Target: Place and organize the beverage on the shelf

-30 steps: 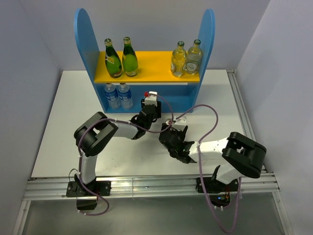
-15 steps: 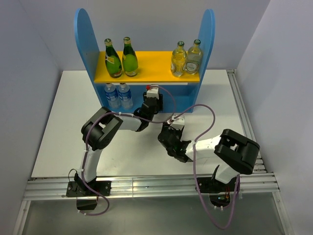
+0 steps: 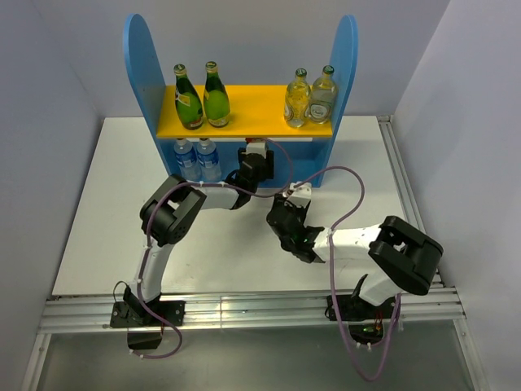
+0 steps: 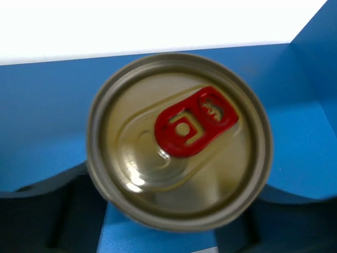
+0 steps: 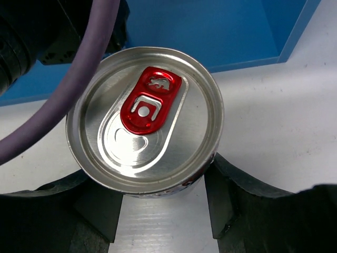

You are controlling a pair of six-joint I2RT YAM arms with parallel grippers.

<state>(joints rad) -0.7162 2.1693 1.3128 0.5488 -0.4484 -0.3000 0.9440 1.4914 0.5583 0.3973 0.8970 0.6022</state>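
The second can will go outward next, onto the open blue lower level (image 3: 301, 168) (image 5: 226, 39) beside the silver can. My right gripper will carry it there and let go, because that spot is empty.
The blue shelf (image 3: 143, 73) stands at the back. Two green bottles (image 3: 189, 102) are on its yellow board, and two water bottles (image 3: 195, 159) are on the lower level at the left. My left gripper (image 3: 255, 157) reaches under the board, shut on a silver can with a red tab (image 4: 179, 139) over the blue lower level. My right gripper (image 3: 287, 212) is in front of the shelf, shut on the second can (image 5: 145, 118) over the white table; its dark fingers (image 5: 237, 200) flank the can.
Two pale yellowish bottles (image 3: 310, 98) stand on the right of the yellow board. The shelf's right panel (image 3: 345, 65) rises beside them. The left arm's purple cable (image 5: 79, 79) crosses the right wrist view. White walls enclose the table (image 3: 106, 212).
My left gripper has carried its can forward, from in front of the shelf to under the upper board. My right gripper has shifted slightly towards the shelf with its can.
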